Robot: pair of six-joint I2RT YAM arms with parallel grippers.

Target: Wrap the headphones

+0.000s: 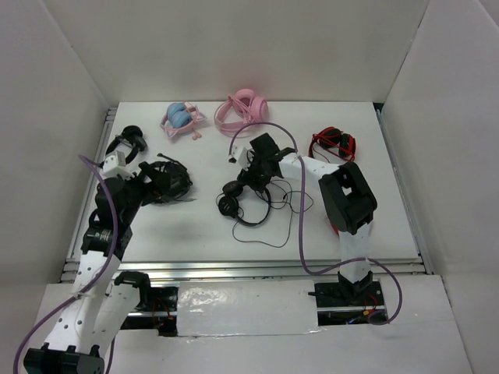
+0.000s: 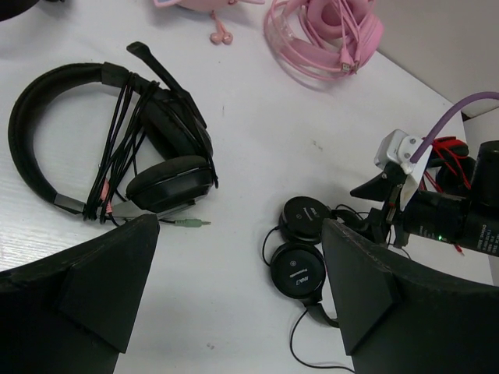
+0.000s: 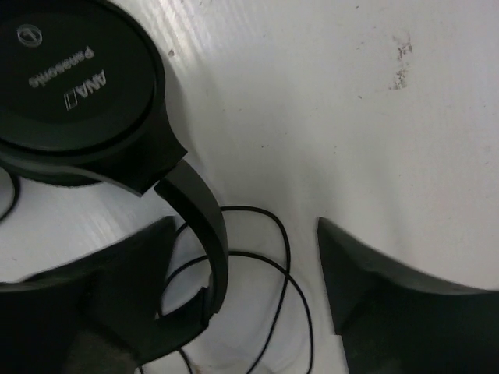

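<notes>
The headband of the slim black headphones lies to the right in the top view, so I will move my left gripper that way, onto the headband.
The slim black headphones (image 1: 234,199) lie mid-table with two flat round earcups side by side, and their thin cable (image 1: 269,238) loops loosely toward the front and right. My right gripper (image 1: 256,178) hovers low over them, open. In the right wrist view the gripper (image 3: 245,288) has the headband (image 3: 199,226) and cable loops (image 3: 284,265) between its fingers, beside the left one, with an earcup (image 3: 70,78) at top left. My left gripper (image 1: 158,187) is open and empty, to their left. In the left wrist view (image 2: 242,312) the earcups (image 2: 298,269) lie ahead.
A bulky black headset with a mic boom (image 1: 171,183) (image 2: 101,132) lies by the left gripper. A pink headset (image 1: 243,109), a pink-and-blue pair (image 1: 181,118), a red-and-black pair (image 1: 334,142) and a small black pair (image 1: 129,142) lie along the back. White walls enclose the table.
</notes>
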